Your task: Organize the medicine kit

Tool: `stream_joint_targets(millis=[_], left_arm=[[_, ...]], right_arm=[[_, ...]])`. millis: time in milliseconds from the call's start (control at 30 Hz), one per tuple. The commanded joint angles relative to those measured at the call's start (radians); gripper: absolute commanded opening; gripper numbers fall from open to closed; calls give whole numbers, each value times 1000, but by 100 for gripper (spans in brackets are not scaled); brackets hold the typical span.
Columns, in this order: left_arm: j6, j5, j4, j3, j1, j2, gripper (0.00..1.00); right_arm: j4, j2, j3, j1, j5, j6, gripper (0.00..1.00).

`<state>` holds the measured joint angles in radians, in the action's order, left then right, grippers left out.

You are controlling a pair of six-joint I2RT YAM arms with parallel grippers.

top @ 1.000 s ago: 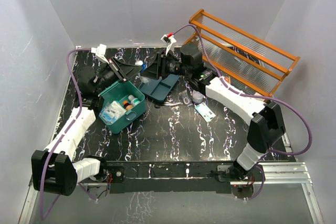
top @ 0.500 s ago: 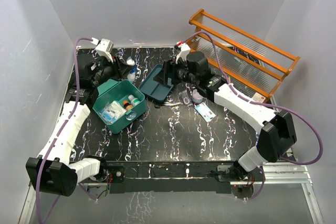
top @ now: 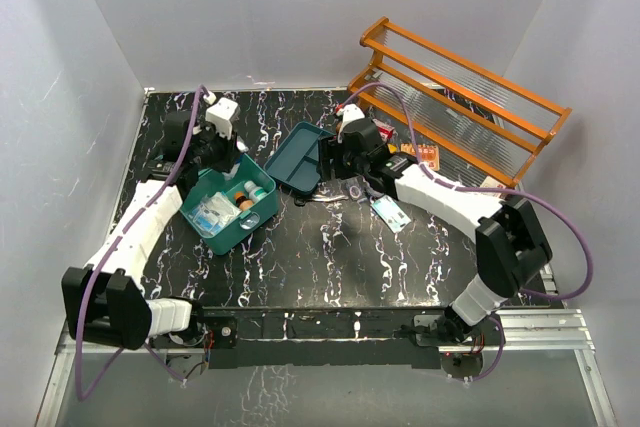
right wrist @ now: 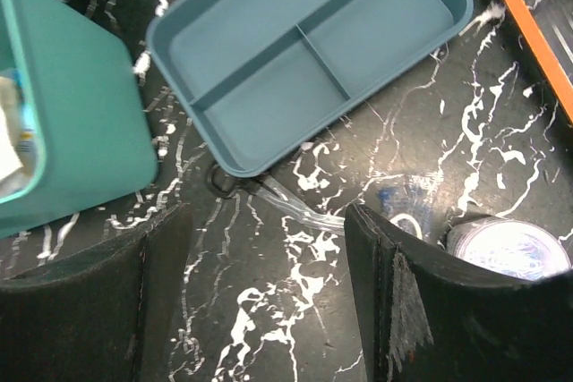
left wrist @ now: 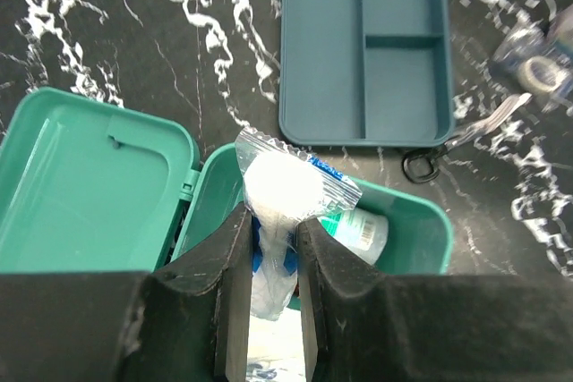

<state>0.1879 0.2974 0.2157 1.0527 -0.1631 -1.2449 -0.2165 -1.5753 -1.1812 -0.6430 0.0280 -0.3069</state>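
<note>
The teal box's far corner by the hinge (left wrist: 224, 192) has room beside the white bottle (left wrist: 360, 228), so next I should lower the bag there with my left gripper and let go of it.
The medicine kit (top: 232, 209) is a teal box standing open at the left, its lid (left wrist: 89, 194) folded back. Above its well (left wrist: 421, 216), my left gripper (left wrist: 271, 221) is shut on a clear plastic bag (left wrist: 282, 181) of white padding. A white bottle (left wrist: 360, 228) lies inside the box. The matching insert tray (top: 300, 157) lies flat on the table behind the box, its compartments bare (right wrist: 304, 42). My right gripper (right wrist: 269, 230) hangs open over the black table just right of the tray, with nothing between its fingers (right wrist: 403, 292).
Small scissors in a clear sheath (right wrist: 286, 203) lie at the tray's near edge. A tape roll (right wrist: 506, 248), a small clear bag (right wrist: 403, 203) and a flat packet (top: 392, 212) lie to the right. An orange wooden rack (top: 460, 97) stands at the back right.
My left gripper has swung from its meeting with my right gripper behind the box to above the open box, carrying the bag. My right gripper has opened and drawn back rightwards, and the insert tray still lies flat.
</note>
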Motion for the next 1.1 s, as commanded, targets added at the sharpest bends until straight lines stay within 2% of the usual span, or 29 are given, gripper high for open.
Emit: stream_joint_targets(millis=[0,367,600,767,967,1067], left_arm=[[81,-14,-11,-44,-1,-53,16],[178,-30,-147,-156,-1,-119,16],[222,-21,-213,-175,-1,-178,16],[259,-67,-272,-200,0,-218,17],[220,-126,-342,-199,-1,-261,18],[212,-149,-332,-197,-1,-268,23]], right_arm=[[-1,-73,-73,1,62,33,66],[-81,-261,-254,1,66,71,65],[-84,-292,-277,1,58,72,65],[-84,-295,-276,2,60,74,65],[-82,-296,-273,2,56,73,66],[-81,-293,-270,2,54,72,66]])
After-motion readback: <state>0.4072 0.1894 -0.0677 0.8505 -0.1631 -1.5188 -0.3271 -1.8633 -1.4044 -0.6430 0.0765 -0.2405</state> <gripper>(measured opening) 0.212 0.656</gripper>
